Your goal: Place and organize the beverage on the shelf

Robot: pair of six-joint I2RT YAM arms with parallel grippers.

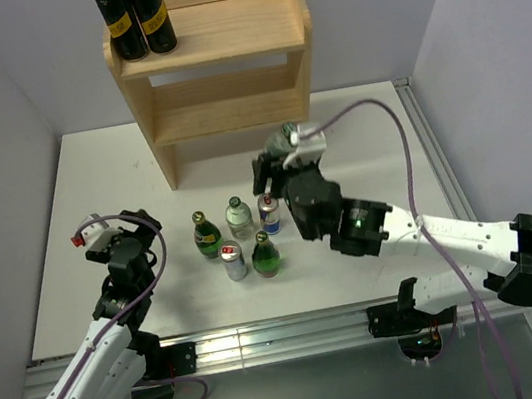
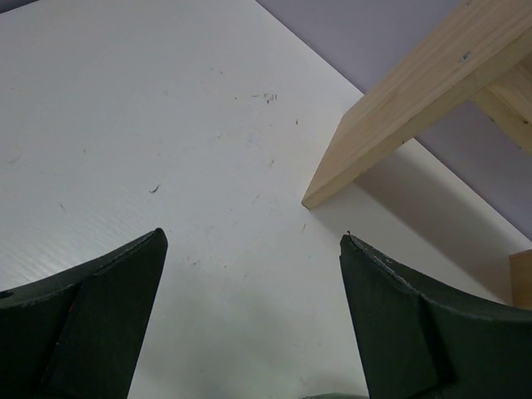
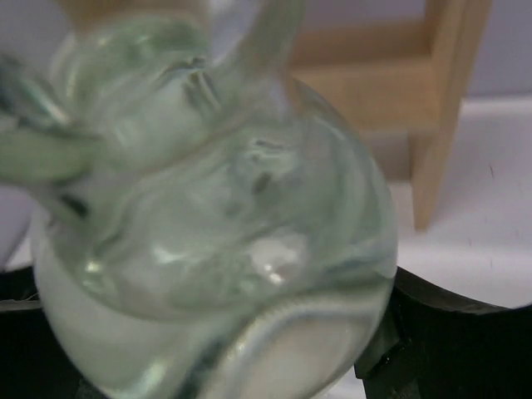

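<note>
The top level's bare end [image 1: 275, 28] is can-free, so next my right gripper will lift the bottle up and outward onto it and let go.
The pale wooden shelf [image 1: 213, 56] stands at the back with two black cans [image 1: 134, 16] on the left of its top tier. My right gripper [image 1: 275, 161] is shut on a clear glass bottle [image 1: 284, 139] and holds it in front of the shelf's lower right. That bottle [image 3: 216, 224] fills the right wrist view, with the shelf [image 3: 445, 100] behind it. On the table stand two green bottles [image 1: 207, 234] [image 1: 265, 253], a clear bottle [image 1: 239, 217], a red-and-blue can [image 1: 269, 213] and a silver can [image 1: 234, 261]. My left gripper [image 1: 141, 222] is open and empty, left of them.
The left wrist view shows bare white table [image 2: 166, 150] and the shelf's side panel foot [image 2: 391, 125] ahead to the right. Grey walls close the table at the back and sides. A metal rail [image 1: 268, 339] runs along the near edge.
</note>
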